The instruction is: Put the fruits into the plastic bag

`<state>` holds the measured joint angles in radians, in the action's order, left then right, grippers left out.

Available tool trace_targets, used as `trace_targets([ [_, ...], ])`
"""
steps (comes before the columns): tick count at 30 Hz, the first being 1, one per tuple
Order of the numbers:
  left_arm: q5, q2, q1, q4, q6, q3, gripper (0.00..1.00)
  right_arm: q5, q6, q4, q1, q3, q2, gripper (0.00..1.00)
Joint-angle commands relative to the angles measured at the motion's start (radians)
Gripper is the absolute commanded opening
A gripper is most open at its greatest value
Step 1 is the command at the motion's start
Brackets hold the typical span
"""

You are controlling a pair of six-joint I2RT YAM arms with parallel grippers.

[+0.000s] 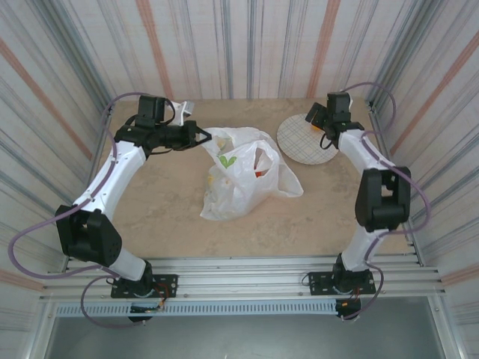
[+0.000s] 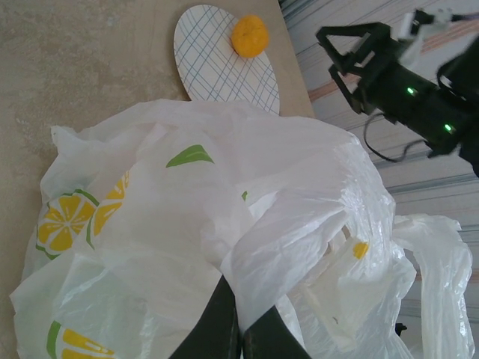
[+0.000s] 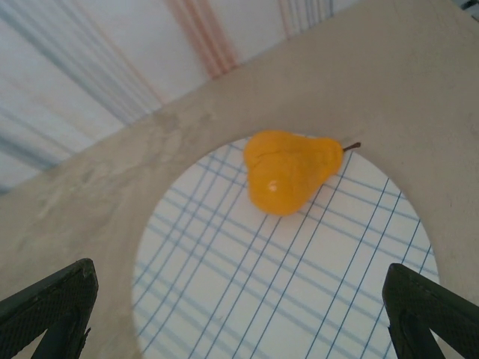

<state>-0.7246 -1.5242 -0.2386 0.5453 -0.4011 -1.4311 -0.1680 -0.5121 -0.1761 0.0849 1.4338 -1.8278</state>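
Note:
Next, my right gripper turns and comes down to close around the pear's thick body [image 1: 317, 128] [image 3: 280, 176], which lies below the gripper's open fingers at the plate's far edge.
The plastic bag [image 1: 241, 179] lies crumpled mid-table, white with lemon prints, and reddish and yellowish fruits show faintly through it. My left gripper [image 1: 202, 137] is at the bag's far left corner. In the left wrist view its gripper [image 2: 243, 333] is shut on a fold of the plastic bag [image 2: 179, 224]. A yellow-orange pear [image 3: 288, 170] lies on the checked plate [image 3: 247, 299]. My right gripper [image 3: 238, 299] hangs open above the plate, the pear just ahead of its fingers [image 3: 56, 303]. From the left wrist, the pear [image 2: 249, 36] sits at the plate's far edge.
The round checked plate [image 1: 299, 146] is at the back right of the table. Striped walls close in the back and both sides. The right gripper [image 2: 355, 48] shows dark above the plate [image 2: 217, 75] in the left wrist view.

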Motion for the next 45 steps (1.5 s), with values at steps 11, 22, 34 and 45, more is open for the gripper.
trace_targets([
  [11,-0.009,0.009,-0.003,0.006,0.010,-0.002,0.00,-0.280,0.307,-0.278,0.029,0.535,-0.452,0.99],
  [22,-0.006,-0.005,-0.004,0.010,0.010,-0.002,0.00,-0.338,0.565,-0.295,0.053,0.719,-0.638,0.98],
  [34,-0.007,-0.011,-0.005,0.014,0.011,-0.004,0.00,-0.344,0.648,-0.341,0.041,0.856,-0.761,0.93],
  [45,-0.007,-0.013,-0.005,0.016,0.013,-0.006,0.00,-0.346,0.687,-0.365,0.026,0.865,-0.768,0.79],
])
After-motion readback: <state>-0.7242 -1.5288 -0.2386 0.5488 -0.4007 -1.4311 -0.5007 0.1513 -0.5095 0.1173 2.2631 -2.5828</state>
